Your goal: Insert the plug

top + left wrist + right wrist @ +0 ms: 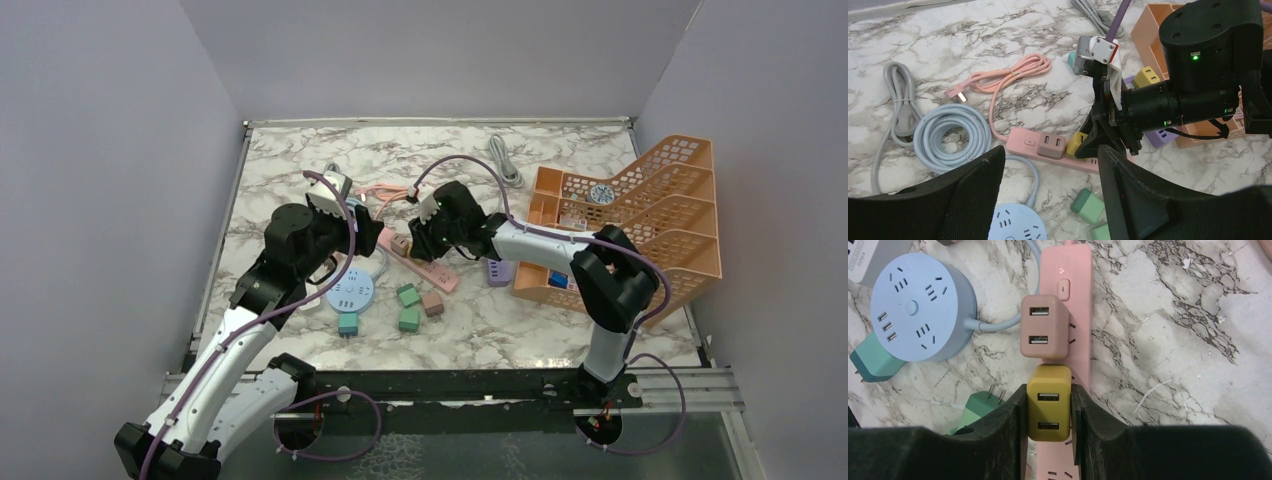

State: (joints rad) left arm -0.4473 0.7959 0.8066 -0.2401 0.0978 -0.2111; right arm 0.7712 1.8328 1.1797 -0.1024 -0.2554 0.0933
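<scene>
The right gripper presses the yellow plug [1049, 402] down onto the pink power strip next, close beside the brown plug, and releases, since the power strip's top shows slots.
My right gripper [1049, 390] is shut on a yellow two-port USB plug [1049, 402], one finger on each side. The plug sits over the pink power strip [1075, 300], just to the right of a brown plug [1044, 326] seated in the strip. Its prongs are hidden. The left wrist view shows the yellow plug [1075, 143] low against the pink power strip [1023, 141], under the right gripper [1098, 140]. My left gripper [1050, 200] hangs open and empty above the table, just left of the strip. From above, the two grippers [365, 235] [432, 235] face each other.
A round blue socket [351, 290] and several loose green and brown plugs [408, 305] lie in front of the strip. A purple strip [499, 270] and an orange basket rack [640, 215] stand at the right. Coiled pink [1013, 75], blue [950, 135] and grey cables lie behind.
</scene>
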